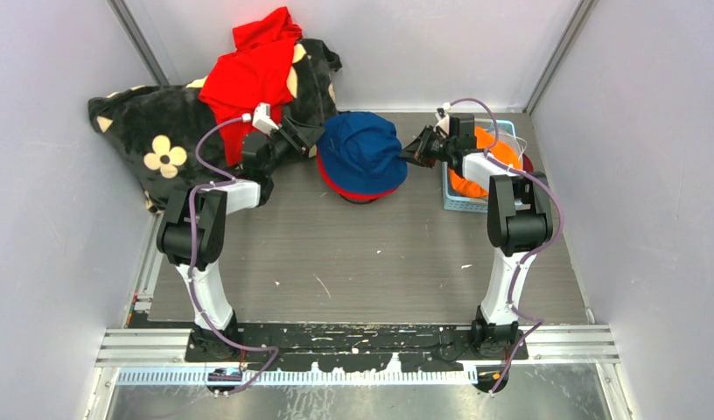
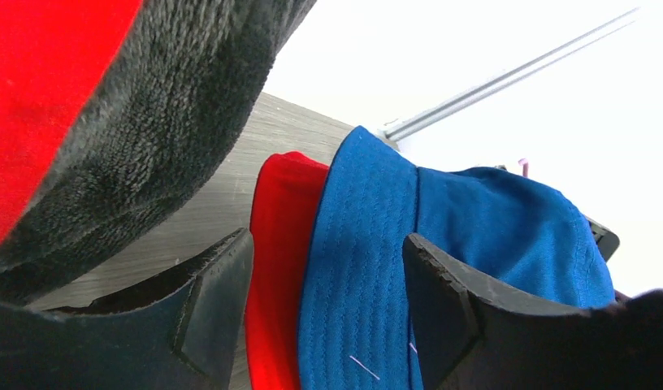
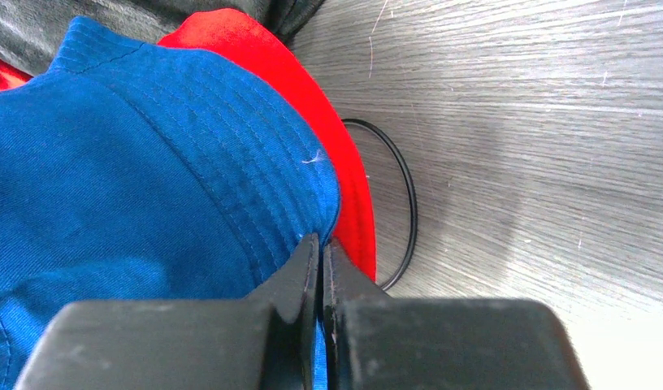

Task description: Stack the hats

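Observation:
The hats are against the black blanket, so my right gripper will pull the pinched blue brim back a little toward my base and let go of it there, with the blue hat still on top of the red one.
A blue hat (image 1: 362, 149) sits on top of a red hat (image 1: 343, 189) at the middle back of the table. My left gripper (image 1: 303, 140) is open at the stack's left side. In the left wrist view (image 2: 328, 305) the blue brim (image 2: 361, 276) and the red brim (image 2: 275, 268) lie between its fingers. My right gripper (image 1: 412, 150) is shut on the blue hat's right brim. The right wrist view (image 3: 321, 252) shows blue fabric (image 3: 149, 179) pinched in it, with the red brim (image 3: 353, 195) just beneath. An orange hat (image 1: 489, 149) lies in a basket.
A light blue basket (image 1: 463, 203) stands at the right back, under my right arm. A black blanket with cream flowers (image 1: 152, 131) and a bright red garment (image 1: 253, 70) are heaped at the left back. A thin black ring (image 3: 408, 195) lies under the stack.

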Available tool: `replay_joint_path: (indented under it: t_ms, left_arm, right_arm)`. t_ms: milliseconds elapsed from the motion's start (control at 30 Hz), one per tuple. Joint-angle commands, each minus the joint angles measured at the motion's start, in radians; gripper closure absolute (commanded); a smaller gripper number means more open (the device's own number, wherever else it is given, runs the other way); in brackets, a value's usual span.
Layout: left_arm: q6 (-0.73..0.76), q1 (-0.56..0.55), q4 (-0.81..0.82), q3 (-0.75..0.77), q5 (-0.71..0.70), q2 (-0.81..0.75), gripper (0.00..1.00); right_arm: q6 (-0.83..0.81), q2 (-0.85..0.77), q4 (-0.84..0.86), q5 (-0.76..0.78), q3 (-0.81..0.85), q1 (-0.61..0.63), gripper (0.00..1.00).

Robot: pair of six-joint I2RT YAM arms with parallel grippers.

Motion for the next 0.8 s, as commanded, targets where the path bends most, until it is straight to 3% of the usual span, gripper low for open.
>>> replay_joint_path:
  t_ms: [0, 233, 333, 567, 700, 767]
  left_arm:
    - [-0.077, 0.009, 0.202, 0.032, 0.089, 0.054, 0.33]
    - [-0.131, 0.011, 0.281, 0.063, 0.162, 0.114, 0.39]
    - [-0.14, 0.011, 0.3, 0.068, 0.176, 0.122, 0.47]
    - [-0.185, 0.02, 0.345, 0.077, 0.187, 0.153, 0.96]
    - [-0.189, 0.025, 0.335, 0.059, 0.165, 0.15, 1.0]
    - [-0.15, 0.025, 0.207, 0.044, 0.127, 0.117, 1.0]
  right_arm:
    - [-0.017, -0.063, 0.009, -0.001, 0.003, 0.006, 0.99]
    - [-0.019, -0.066, 0.004, -0.001, 0.0, 0.006, 0.99]
    - [-0.021, -0.066, 0.003, -0.001, -0.001, 0.005, 0.99]
    - [-0.02, -0.066, 0.004, -0.001, -0.002, 0.007, 0.99]
    - [-0.022, -0.067, 0.0, 0.005, -0.005, 0.007, 0.99]
    - [-0.035, -0.066, -0.025, 0.024, -0.004, 0.008, 0.99]
